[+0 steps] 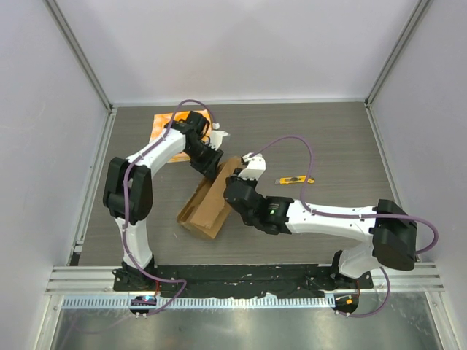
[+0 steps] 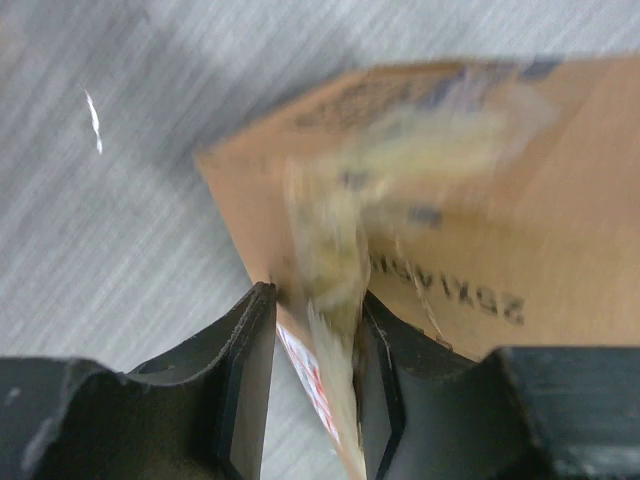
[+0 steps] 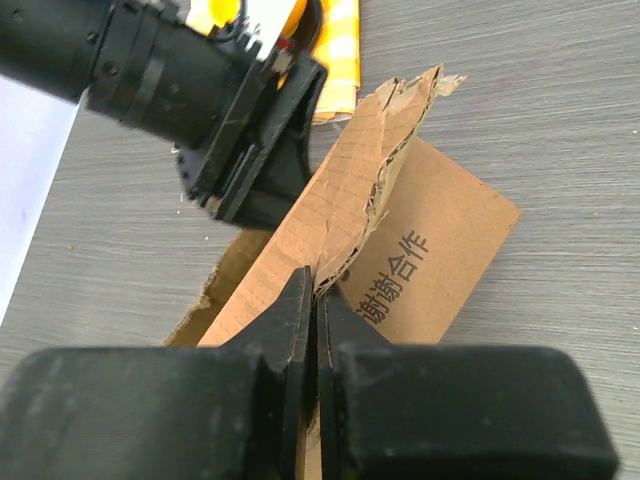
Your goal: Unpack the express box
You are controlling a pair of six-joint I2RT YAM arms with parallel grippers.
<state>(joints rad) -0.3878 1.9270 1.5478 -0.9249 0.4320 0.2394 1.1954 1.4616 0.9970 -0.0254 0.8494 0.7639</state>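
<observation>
My right gripper moves down, back and toward the right in the top view next, over the tabletop beside the box, to release the box's raised flap.
The express box (image 1: 205, 211) is a brown carton lying slantwise in the middle of the table. My left gripper (image 1: 212, 169) is at its far end. In the left wrist view its jaws (image 2: 315, 295) stand apart, astride a blurred, taped edge of the box (image 2: 520, 200). A white sticker with red marks (image 2: 305, 370) shows between the fingers. My right gripper (image 1: 237, 191) is at the box's right side. In the right wrist view it (image 3: 317, 280) is shut on a torn cardboard flap (image 3: 360, 180) and holds it up above a printed flap (image 3: 440, 230).
An orange and white checked cloth with a round yellow and black object on it lies at the back left behind the left arm and also shows in the right wrist view (image 3: 342, 40). A yellow utility knife (image 1: 294, 179) lies to the right of the box. Walls close the table at the back and both sides.
</observation>
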